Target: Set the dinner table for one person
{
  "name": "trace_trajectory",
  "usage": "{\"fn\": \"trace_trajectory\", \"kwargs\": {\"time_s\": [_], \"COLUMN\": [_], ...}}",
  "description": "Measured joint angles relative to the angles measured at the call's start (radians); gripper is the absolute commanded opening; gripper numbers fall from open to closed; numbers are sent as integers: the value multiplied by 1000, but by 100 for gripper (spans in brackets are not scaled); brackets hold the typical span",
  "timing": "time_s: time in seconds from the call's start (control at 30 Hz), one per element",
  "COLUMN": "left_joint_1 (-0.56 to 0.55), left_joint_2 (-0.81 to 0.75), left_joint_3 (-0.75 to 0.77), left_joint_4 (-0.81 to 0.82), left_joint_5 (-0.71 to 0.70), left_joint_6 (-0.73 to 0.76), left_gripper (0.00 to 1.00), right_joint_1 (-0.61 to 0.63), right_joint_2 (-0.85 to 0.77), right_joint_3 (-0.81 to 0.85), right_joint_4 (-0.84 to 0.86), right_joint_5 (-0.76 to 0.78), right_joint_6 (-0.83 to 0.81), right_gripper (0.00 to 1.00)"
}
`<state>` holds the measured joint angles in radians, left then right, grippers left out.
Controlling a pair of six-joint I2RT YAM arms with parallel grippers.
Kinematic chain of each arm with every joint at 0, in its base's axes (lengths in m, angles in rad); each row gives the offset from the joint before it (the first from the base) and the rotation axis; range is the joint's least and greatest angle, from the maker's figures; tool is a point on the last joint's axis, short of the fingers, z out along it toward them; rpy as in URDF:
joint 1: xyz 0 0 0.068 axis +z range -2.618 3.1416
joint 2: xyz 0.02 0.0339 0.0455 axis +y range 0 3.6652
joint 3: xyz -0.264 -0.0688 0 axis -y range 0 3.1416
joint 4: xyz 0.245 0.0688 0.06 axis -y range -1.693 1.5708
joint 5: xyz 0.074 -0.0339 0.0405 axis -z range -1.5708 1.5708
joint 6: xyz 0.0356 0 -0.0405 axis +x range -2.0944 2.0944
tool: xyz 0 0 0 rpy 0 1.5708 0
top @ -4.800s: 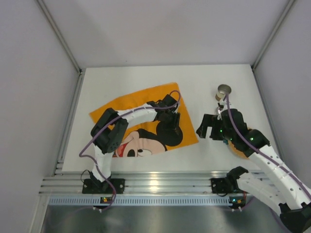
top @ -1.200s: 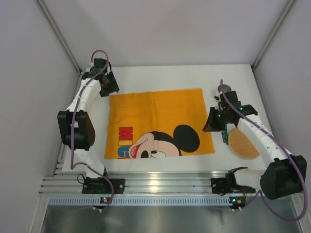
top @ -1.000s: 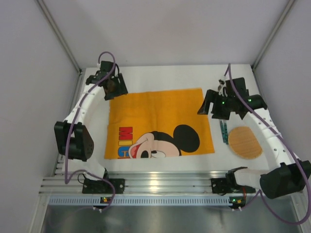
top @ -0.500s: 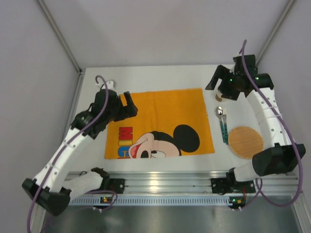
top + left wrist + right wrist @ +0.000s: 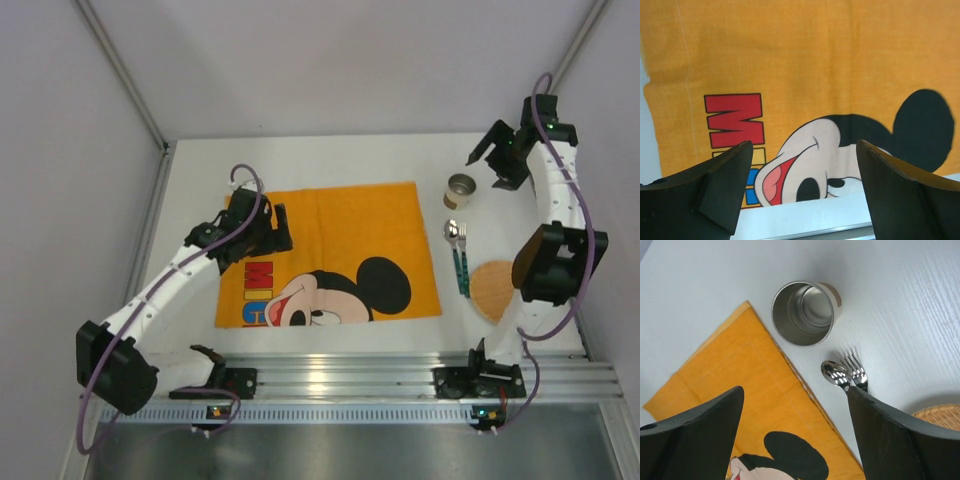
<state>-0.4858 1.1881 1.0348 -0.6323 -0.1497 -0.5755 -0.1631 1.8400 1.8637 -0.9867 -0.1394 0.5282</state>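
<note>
The steel cup (image 5: 461,188) is below my right gripper. I will lower my right gripper next, onto the side of the cup's rim away from the cloth (image 5: 330,225).
The white dinner table (image 5: 330,155) carries an orange Mickey Mouse cloth (image 5: 330,225), spread flat; it also shows in the left wrist view (image 5: 790,60) and the right wrist view (image 5: 735,385). A steel cup (image 5: 461,188) stands upright right of the cloth, also in the right wrist view (image 5: 804,313). A spoon (image 5: 452,235) and fork (image 5: 463,262) lie side by side below it, near a woven coaster (image 5: 492,290). My left gripper (image 5: 281,228) is open and empty above the cloth's left part. My right gripper (image 5: 487,160) is open and empty, raised at the far right beside the cup.
Grey walls close the table at the back and both sides. An aluminium rail (image 5: 330,380) runs along the near edge, and shows in the left wrist view (image 5: 805,232). The right arm's elbow (image 5: 550,262) hangs over the coaster's right side.
The cloth was spread flat earlier. In the last half second my left gripper moved right over the cloth, and my right arm swung up and right, uncovering the cup.
</note>
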Motion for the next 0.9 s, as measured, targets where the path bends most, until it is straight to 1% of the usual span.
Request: {"fn": "trace_trajectory", "kwargs": {"time_s": [0.07, 0.17, 0.53, 0.67, 0.83, 0.9], "left_joint_1": [0, 0, 0, 0, 0, 0], "left_joint_2": [40, 44, 40, 46, 125, 154], "left_joint_3": [4, 5, 23, 40, 91, 105], "left_joint_4": [-35, -59, -69, -69, -71, -71], "left_joint_5": [8, 24, 33, 32, 42, 55], "left_joint_6": [27, 43, 40, 39, 39, 39], "left_gripper": [90, 91, 92, 90, 90, 90], "right_joint_1": [-2, -2, -2, -2, -4, -5], "right_joint_2": [40, 90, 229, 283, 331, 344], "right_joint_3": [11, 11, 43, 94, 142, 154], "right_joint_4": [0, -2, -6, -6, -3, -2], "right_joint_5": [17, 41, 90, 96, 103, 107], "right_joint_6": [0, -2, -40, -52, -61, -64], "right_gripper": [85, 85, 85, 84, 85, 82]}}
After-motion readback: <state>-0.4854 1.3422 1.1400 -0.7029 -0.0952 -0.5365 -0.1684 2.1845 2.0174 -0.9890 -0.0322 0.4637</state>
